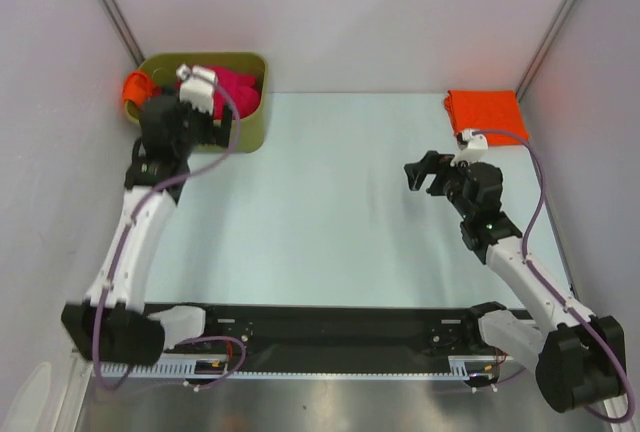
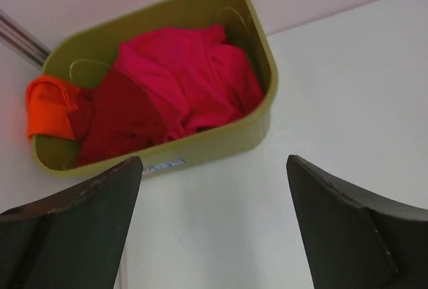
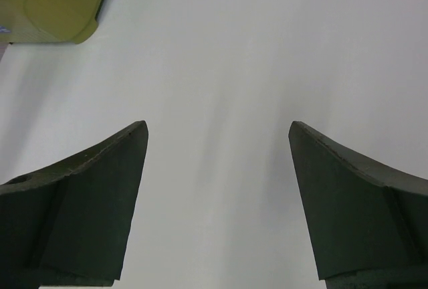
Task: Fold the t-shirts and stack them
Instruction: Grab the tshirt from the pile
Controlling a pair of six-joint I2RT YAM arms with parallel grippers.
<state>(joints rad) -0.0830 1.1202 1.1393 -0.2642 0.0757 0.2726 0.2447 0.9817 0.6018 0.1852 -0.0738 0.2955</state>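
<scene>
The left gripper will next move outward over the bin's near rim and then down onto the middle of the crimson-pink t-shirt [image 1: 233, 90] [image 2: 189, 79], since that t-shirt lies over the dark red one.
A crimson-pink t-shirt [image 2: 190, 75] lies crumpled in the olive-green bin [image 2: 221, 138], with a dark red t-shirt [image 2: 117, 125] beside it and a bright orange one [image 2: 47, 105] hanging over the bin's left end. In the top view the pink cloth [image 1: 238, 87] and the orange cloth [image 1: 135, 87] show in the bin [image 1: 250, 127]. A folded orange t-shirt [image 1: 485, 112] lies at the table's far right. My left gripper [image 2: 214, 188] is open and empty, just short of the bin; the top view hides its fingers. My right gripper [image 1: 428, 174] is open and empty above the table's right half [image 3: 217, 148].
The pale table [image 1: 320, 202] is walled by white panels at the back and sides. The bin's corner shows at the upper left of the right wrist view [image 3: 57, 5]. Both arm bases sit on the black rail [image 1: 320, 327] at the near edge.
</scene>
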